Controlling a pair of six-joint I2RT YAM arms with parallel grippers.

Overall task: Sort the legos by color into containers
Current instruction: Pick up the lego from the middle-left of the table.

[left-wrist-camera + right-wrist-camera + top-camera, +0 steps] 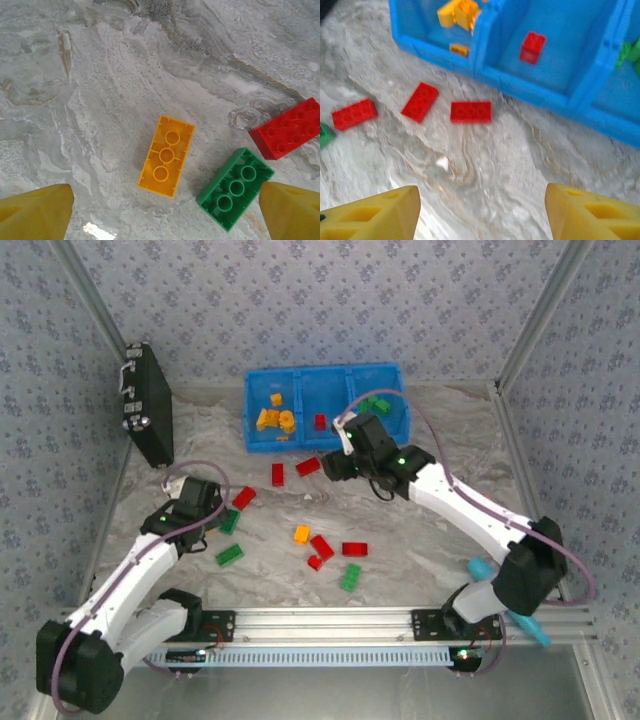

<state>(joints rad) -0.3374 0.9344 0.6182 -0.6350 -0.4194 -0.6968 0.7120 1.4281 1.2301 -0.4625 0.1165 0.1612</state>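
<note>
I should next lower my open left gripper and grab the upside-down orange lego (166, 156), as it is loose outside the bin.
The blue three-compartment bin (324, 435) stands at the back; its left compartment holds orange-yellow legos (274, 419), the middle one a red lego (320, 421), the right one green legos (378, 404). My left gripper (165, 215) hovers open over an upside-down orange lego (166, 156), with a green lego (235, 188) and a red one (290, 129) beside it. My right gripper (482, 215) is open and empty above bare table, just in front of the bin (530, 92). Three red legos (470, 112) lie ahead of it.
More loose legos lie mid-table: green (229, 554), orange (301, 534), red (322, 546), red (354, 549), red, green (350, 577). A black case (148, 402) leans at the back left. A cyan tube (478, 568) lies by the right arm's base. Patterned walls enclose the table.
</note>
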